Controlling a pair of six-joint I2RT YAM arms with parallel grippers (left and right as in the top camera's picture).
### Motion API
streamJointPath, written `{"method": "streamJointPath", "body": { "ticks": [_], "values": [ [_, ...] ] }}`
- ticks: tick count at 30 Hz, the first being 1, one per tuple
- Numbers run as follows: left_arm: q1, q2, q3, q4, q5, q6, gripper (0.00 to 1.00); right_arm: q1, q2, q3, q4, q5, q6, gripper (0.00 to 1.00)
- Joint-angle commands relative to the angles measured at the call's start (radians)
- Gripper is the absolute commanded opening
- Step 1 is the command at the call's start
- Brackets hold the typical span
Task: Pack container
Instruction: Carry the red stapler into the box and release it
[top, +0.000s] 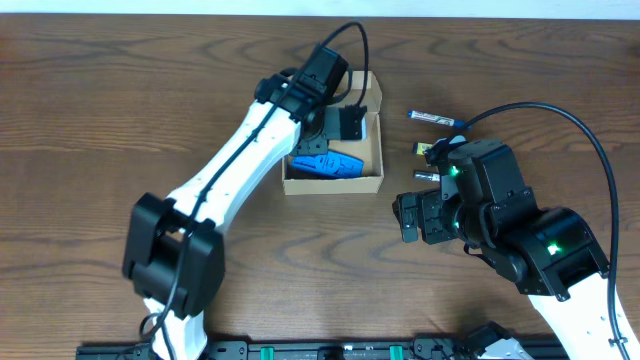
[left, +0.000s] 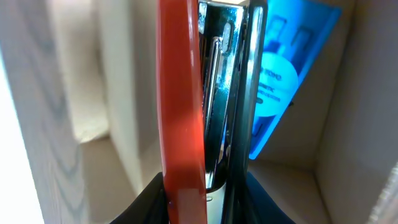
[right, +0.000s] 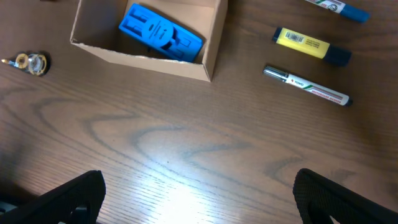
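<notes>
My left gripper will next lower the tool into the free part by the container's far side and let go of it, because the container's free bottom beyond the blue whiteboard duster is below the gripper.
The container (top: 333, 184) is a small tan cardboard box, open at the top, standing in the middle of the table. A blue whiteboard duster lies inside it. My left gripper (top: 347, 122) reaches down into the box and is shut on a red and chrome tool (left: 186, 112), which stands upright between the black fingers (left: 144, 205). The blue whiteboard duster shows behind the tool, with the box wall (left: 357, 124) to its right. My right gripper (top: 410, 216) hovers open over bare table to the right of the box (right: 146, 57), nothing between its fingertips (right: 74, 196).
Right of the box lie a blue-capped marker (top: 438, 118), a yellow highlighter (right: 305, 43) and a silver marker (right: 308, 88). A small round metal piece (right: 31, 62) sits on the table near the box's other side.
</notes>
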Motion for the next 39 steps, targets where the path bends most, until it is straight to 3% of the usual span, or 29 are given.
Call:
{"method": "streamJointPath", "body": {
  "ticks": [1,15,17,24,39],
  "values": [
    [0.013,0.059,0.012,0.007,-0.024,0.100,0.06,0.003,-0.001,0.002,0.000,0.000,-0.013,0.99],
    [0.026,0.173,0.012,0.077,-0.111,0.095,0.07,0.003,-0.001,0.002,0.000,0.000,-0.012,0.99],
    [0.029,0.173,0.012,0.079,-0.111,0.079,0.23,0.003,-0.001,0.002,0.000,0.000,-0.013,0.99],
    [0.028,0.171,0.012,0.070,-0.112,0.041,0.49,0.003,-0.001,0.002,0.000,0.000,-0.013,0.99],
    [-0.024,0.078,0.013,0.044,-0.201,-0.130,0.46,0.003,-0.001,0.002,0.000,0.000,-0.012,0.99]
  ]
}}
